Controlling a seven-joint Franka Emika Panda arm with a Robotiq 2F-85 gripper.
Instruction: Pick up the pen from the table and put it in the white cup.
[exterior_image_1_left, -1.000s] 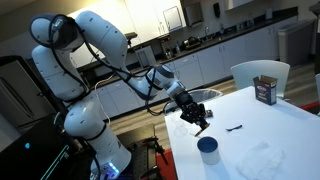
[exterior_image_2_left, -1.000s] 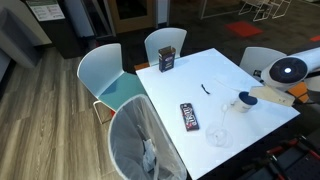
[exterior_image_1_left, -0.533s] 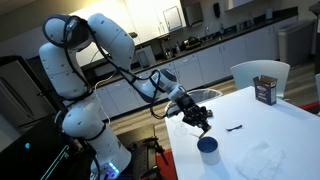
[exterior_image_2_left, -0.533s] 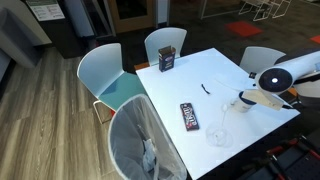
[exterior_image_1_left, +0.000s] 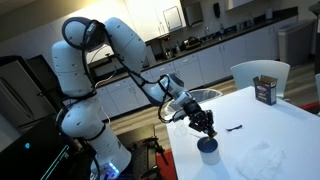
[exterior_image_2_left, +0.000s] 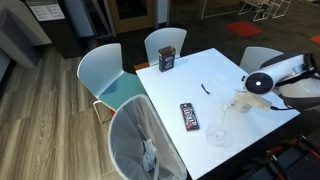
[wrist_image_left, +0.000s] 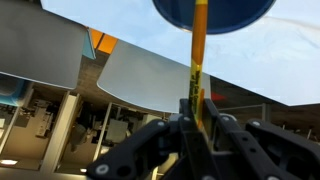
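The robot's fingers are still above the cup's rim, so the gripper will move down toward the cup (exterior_image_1_left: 208, 145) (wrist_image_left: 214, 8) next and then open to let go of the pen.
My gripper (wrist_image_left: 197, 115) is shut on the yellowish-tan pen (wrist_image_left: 198, 50), which sticks out from between the fingers toward the blue-looking cup (wrist_image_left: 213, 12) at the top edge of the wrist view. In an exterior view the gripper (exterior_image_1_left: 205, 124) hangs right above the cup (exterior_image_1_left: 208, 146) on the white table (exterior_image_1_left: 275, 125). In an exterior view the arm's wrist (exterior_image_2_left: 258, 84) covers most of the cup (exterior_image_2_left: 243, 103). The pen itself can be made out in one exterior view, its tip at the mouth of the cup, but is hidden in the other.
A thin black pen (exterior_image_1_left: 235, 128) lies on the table beyond the cup. A brown box (exterior_image_2_left: 167, 60) stands at the far edge, a dark flat object (exterior_image_2_left: 189, 116) and a clear glass (exterior_image_2_left: 218, 135) lie nearby. Chairs and a bin (exterior_image_2_left: 140, 140) surround the table.
The arm has swung toward the cup and the gripper, still holding the pen, has come down to just above the cup.
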